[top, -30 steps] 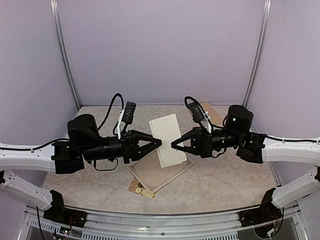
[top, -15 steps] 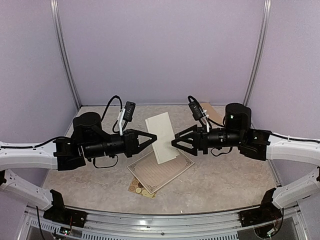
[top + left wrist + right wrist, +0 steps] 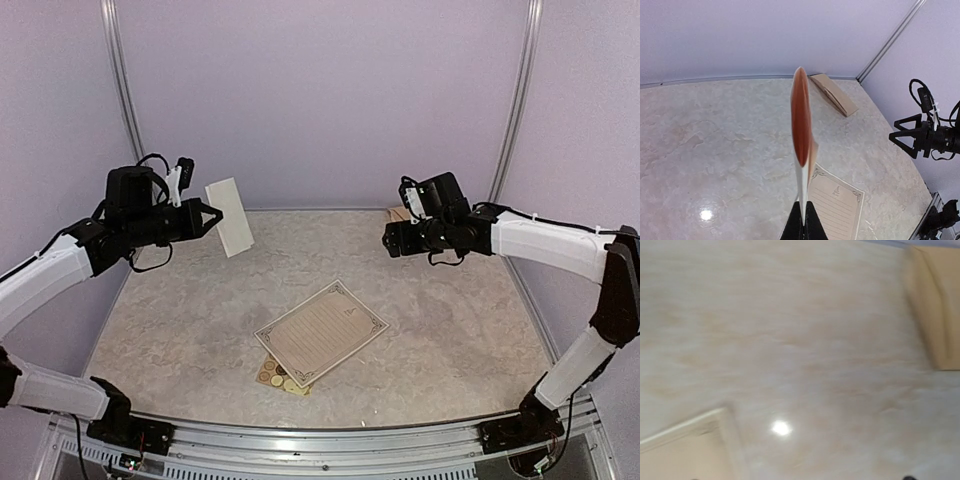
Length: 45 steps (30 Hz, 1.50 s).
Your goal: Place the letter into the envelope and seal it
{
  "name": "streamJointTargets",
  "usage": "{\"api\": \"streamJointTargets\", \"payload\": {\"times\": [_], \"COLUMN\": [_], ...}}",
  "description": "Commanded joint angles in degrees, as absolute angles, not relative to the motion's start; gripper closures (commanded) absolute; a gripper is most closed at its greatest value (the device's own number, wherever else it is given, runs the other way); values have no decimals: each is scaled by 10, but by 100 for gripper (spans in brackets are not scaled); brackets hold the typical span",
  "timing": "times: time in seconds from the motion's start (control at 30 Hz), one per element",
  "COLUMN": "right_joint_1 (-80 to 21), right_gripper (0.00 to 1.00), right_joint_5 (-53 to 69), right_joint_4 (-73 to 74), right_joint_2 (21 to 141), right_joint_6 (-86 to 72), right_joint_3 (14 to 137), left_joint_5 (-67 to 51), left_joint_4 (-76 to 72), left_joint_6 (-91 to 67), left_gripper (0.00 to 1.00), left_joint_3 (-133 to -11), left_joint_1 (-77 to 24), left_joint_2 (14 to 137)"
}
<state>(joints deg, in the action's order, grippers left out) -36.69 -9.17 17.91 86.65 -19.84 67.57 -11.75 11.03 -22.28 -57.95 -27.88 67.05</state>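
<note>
My right gripper reaches outward and down next with open fingers to the tan envelope, outward of and below it, onto its flap edge (image 3: 393,215) (image 3: 921,315), which stands raised.
My left gripper (image 3: 214,213) is raised at the back left and shut on the left edge of the folded letter (image 3: 229,217), whose outside is white. The left wrist view shows this letter (image 3: 801,125) edge-on, standing up from the pinched fingertips (image 3: 804,220). The tan envelope (image 3: 833,93) lies flat at the back right corner, partly hidden behind the right arm in the top view. My right gripper (image 3: 388,240) hovers open and holds nothing near the envelope (image 3: 935,310). It also shows with spread fingers in the left wrist view, right gripper (image 3: 897,135).
A second cream sheet with an ornate border and ruled lines (image 3: 322,332) lies flat at the table's middle. A small tan sticker sheet (image 3: 280,377) is partly tucked under its near corner. Metal frame posts (image 3: 125,110) stand at the back corners.
The right gripper has let go of the folded letter, opened and drawn back to the right rear. The left arm has carried the letter up and away to the back left.
</note>
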Motion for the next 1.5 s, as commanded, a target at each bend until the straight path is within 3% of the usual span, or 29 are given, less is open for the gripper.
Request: {"api": "streamJointTargets", "payload": {"times": [0.0, 0.4, 0.63, 0.83, 1.2, 1.3, 1.47], "right_joint_1": [-312, -228, -215, -210, -199, -198, -199], "right_gripper": [17, 27, 39, 43, 76, 100, 100], "right_joint_5": [-133, -146, -149, -151, -207, -208, -212], "right_joint_4": [209, 259, 310, 298, 275, 278, 316], "right_joint_2": [962, 1239, 1362, 1414, 1471, 1472, 1437], "right_joint_6": [-149, -61, -20, -6, 34, 40, 18], "right_joint_3": [752, 1037, 1182, 1219, 1263, 1265, 1256], "left_joint_5": [-180, -304, -312, -321, -336, -336, -338], "left_joint_4": [136, 67, 67, 67, 62, 62, 62], "left_joint_6": [-161, -189, -192, -194, -198, -199, -199], "left_gripper": [100, 100, 100, 100, 100, 100, 100], "left_joint_3": [-568, -518, -520, -521, -519, -519, -518], "left_joint_1": [-189, -25, -4, 16, 19, 20, 20], "left_joint_2": [651, 697, 715, 723, 728, 727, 721]}}
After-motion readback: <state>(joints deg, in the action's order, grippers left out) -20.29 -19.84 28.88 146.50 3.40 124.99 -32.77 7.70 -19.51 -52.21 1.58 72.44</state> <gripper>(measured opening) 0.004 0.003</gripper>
